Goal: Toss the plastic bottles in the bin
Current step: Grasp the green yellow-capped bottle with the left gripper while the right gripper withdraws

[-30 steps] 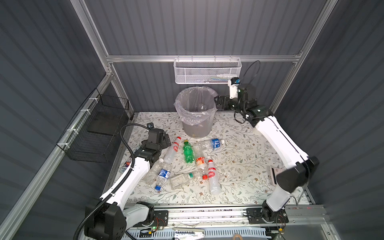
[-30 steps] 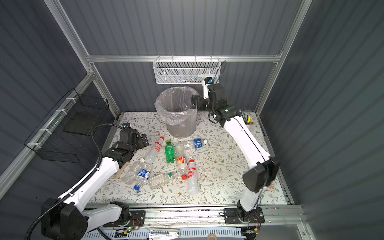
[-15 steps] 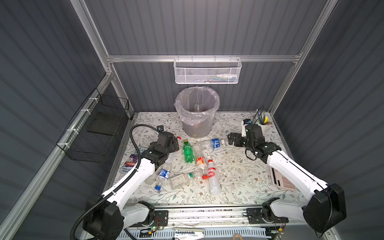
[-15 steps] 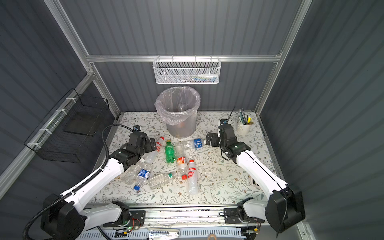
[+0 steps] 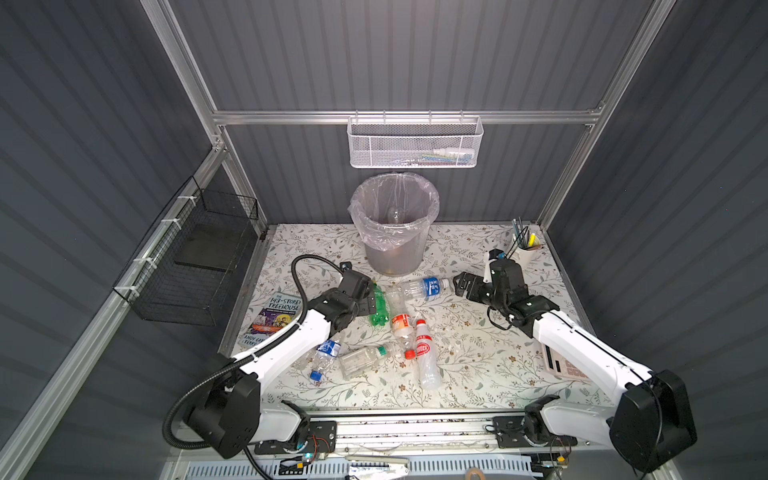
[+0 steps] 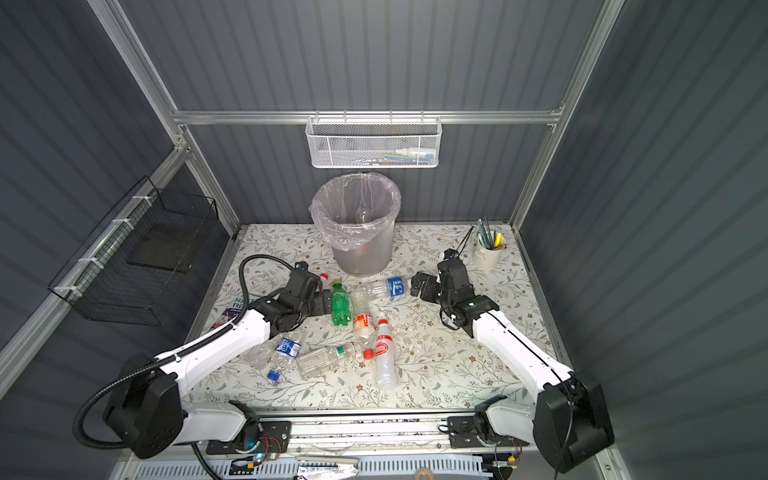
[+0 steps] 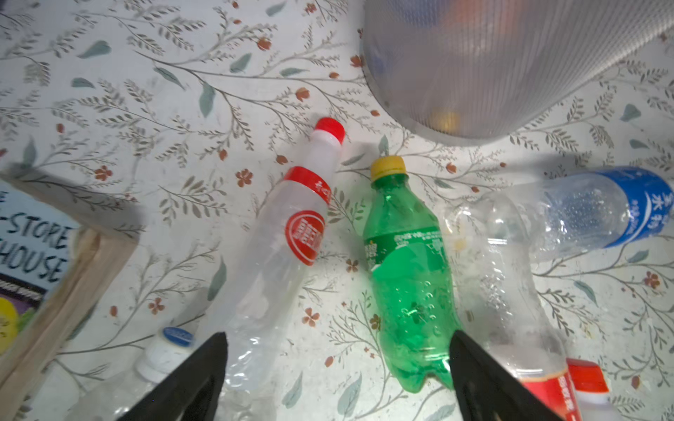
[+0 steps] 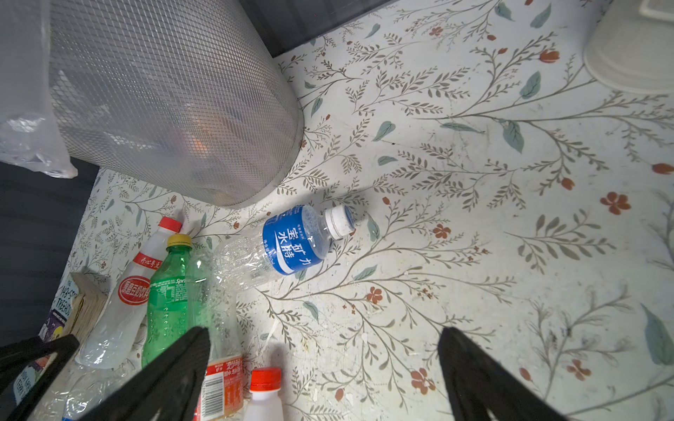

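Observation:
The green bottle's body [image 6: 340, 307] [image 7: 413, 287] lies below my left gripper, toward the blue-label bottle. The gripper shifts that way next and lowers its open fingers around it.
Several plastic bottles lie on the floral table in front of the bin [image 5: 395, 232], the grey mesh one with a clear bag; a clear bottle [image 5: 395, 215] lies inside it. My left gripper [image 5: 370, 297] is open and low, one finger [image 7: 204, 371] by a white red-label bottle [image 7: 288, 233], the other by the base of the green bottle [image 7: 405, 262]. My right gripper [image 5: 463, 286] is open and empty, just right of the blue-label bottle [image 8: 291, 244] near its white cap. More bottles [image 5: 426, 353] lie nearer the front.
A white cup of pens [image 5: 524, 253] stands at the back right, behind my right wrist. A book [image 5: 274, 316] lies at the table's left edge. A black wire basket [image 5: 195, 262] hangs on the left wall, a white mesh basket [image 5: 415, 143] above the bin.
My right arm has come down from beside the bin's rim to the table by the blue-label bottle. My left gripper has moved right to the green bottle.

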